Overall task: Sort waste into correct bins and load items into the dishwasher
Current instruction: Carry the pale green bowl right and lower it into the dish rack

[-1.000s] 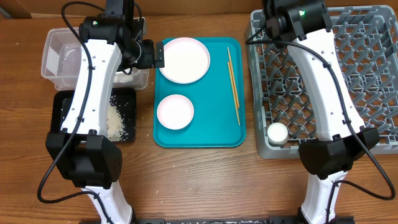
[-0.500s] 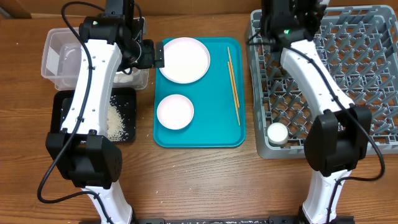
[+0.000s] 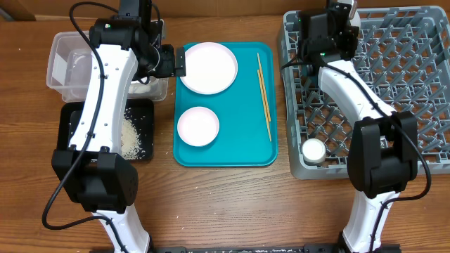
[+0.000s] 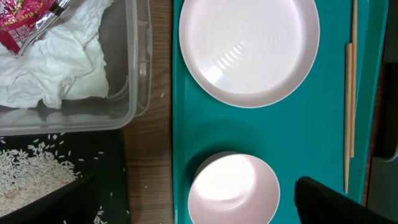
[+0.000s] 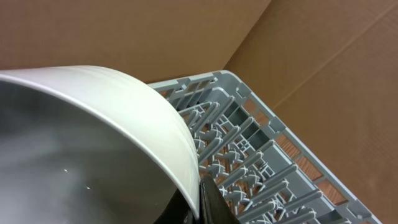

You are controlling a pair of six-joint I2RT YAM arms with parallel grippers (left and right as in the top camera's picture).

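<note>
My right gripper lowers the tilted bowl onto the pegs at the far end [image 5: 221,144] of the grey dish rack next, since it still hangs above them.
My right gripper [image 5: 200,204] is shut on the rim of a pale bowl [image 5: 93,124], held tilted above the back left part of the grey dish rack [image 5: 249,149]. From overhead the gripper [image 3: 330,24] hides the bowl. My left gripper [image 3: 172,62] is open and empty between the clear tub [image 3: 67,63] and the pink plate [image 3: 208,67]. Its fingers [image 4: 329,199] are clear of the second bowl [image 4: 233,190]. Tissue [image 4: 56,68] and the red wrapper [image 4: 28,18] lie in the tub. Rice [image 3: 131,137] lies in the black tray [image 3: 70,119]. A white cup [image 3: 313,150] stands in the rack [image 3: 415,84].
Plate, bowl [image 3: 197,126] and chopsticks [image 3: 264,95] lie on the teal tray [image 3: 232,151] in the middle of the table. A few rice grains [image 4: 146,180] lie on the wood beside the black tray. Cardboard walls stand behind the rack.
My right arm has swung over the rack, its wrist coming down and turning above the back left corner with the bowl. The left arm has not moved.
</note>
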